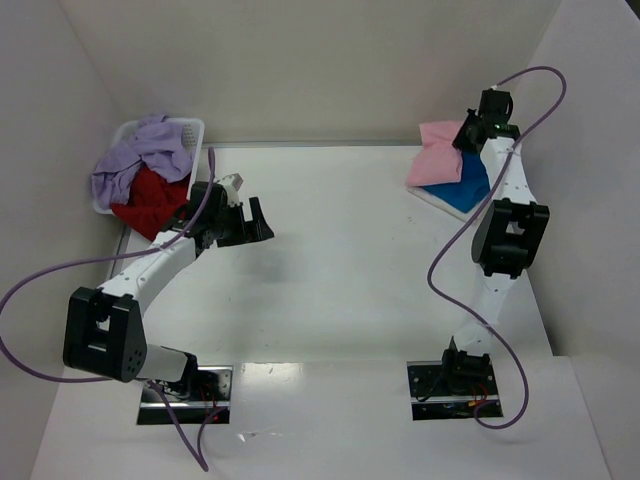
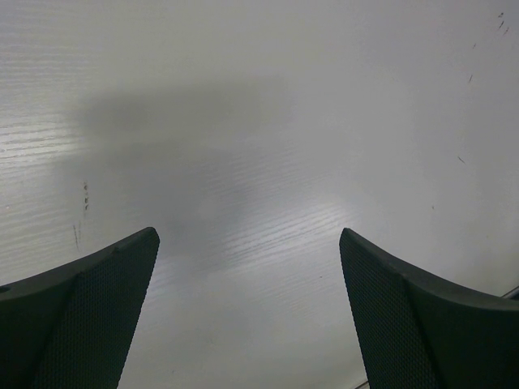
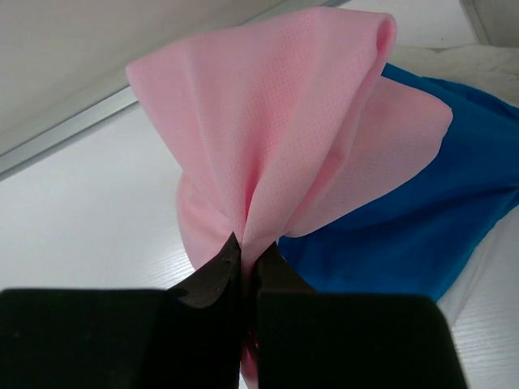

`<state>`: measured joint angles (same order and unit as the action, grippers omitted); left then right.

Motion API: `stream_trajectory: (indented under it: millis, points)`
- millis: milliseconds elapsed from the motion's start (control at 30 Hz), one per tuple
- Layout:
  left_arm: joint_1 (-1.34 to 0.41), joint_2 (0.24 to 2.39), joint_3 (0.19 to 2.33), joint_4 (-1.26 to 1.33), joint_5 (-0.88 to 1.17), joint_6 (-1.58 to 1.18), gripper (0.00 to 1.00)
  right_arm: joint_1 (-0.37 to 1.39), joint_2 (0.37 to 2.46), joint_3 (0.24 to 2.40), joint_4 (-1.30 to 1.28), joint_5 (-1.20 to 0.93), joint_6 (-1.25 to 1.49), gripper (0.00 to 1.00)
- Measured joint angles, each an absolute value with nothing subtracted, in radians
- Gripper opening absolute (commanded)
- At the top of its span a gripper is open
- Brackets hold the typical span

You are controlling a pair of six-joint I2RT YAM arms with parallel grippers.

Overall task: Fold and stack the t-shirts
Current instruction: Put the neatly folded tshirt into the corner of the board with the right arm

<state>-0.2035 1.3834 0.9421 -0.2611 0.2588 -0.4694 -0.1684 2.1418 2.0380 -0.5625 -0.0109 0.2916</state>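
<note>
The light pink t-shirt (image 1: 436, 160) overhangs the blue one's edge, so my right gripper will next pull it across the blue one, back and toward the nearby side wall.
My right gripper (image 1: 470, 137) is shut on the light pink t-shirt (image 1: 436, 160) at the far right of the table. In the right wrist view the pink cloth (image 3: 276, 130) bunches up from between my fingertips (image 3: 251, 251). It hangs partly over the bright blue t-shirt (image 1: 468, 188), which lies folded beneath it and also shows in the right wrist view (image 3: 438, 219). The lavender t-shirt (image 1: 135, 155) and the red t-shirt (image 1: 150, 200) sit crumpled in the basket at far left. My left gripper (image 1: 245, 222) is open and empty above bare table, right of the basket, with fingers (image 2: 97, 308) wide apart.
The white perforated basket (image 1: 190, 130) stands at the back left corner. White walls enclose the table on the left, back and right. A white sheet (image 1: 440, 200) lies under the blue t-shirt. Purple cables loop beside both arms.
</note>
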Motion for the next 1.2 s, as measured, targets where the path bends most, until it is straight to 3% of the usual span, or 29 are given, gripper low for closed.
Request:
stream_trajectory:
  millis: [300, 900, 1200]
  points:
    - [-0.204, 1.39, 0.942, -0.26, 0.262, -0.469, 1.0, -0.202, 2.102, 2.03, -0.562, -0.014, 0.286, 0.0]
    - [-0.204, 1.401, 0.942, -0.254, 0.267, -0.469, 1.0, -0.312, 1.93, 1.667, -0.467, -0.011, 0.295, 0.0]
    - [-0.204, 1.401, 0.942, -0.25, 0.28, -0.469, 1.0, -0.312, 1.934, 1.652, -0.46, 0.044, 0.315, 0.0]
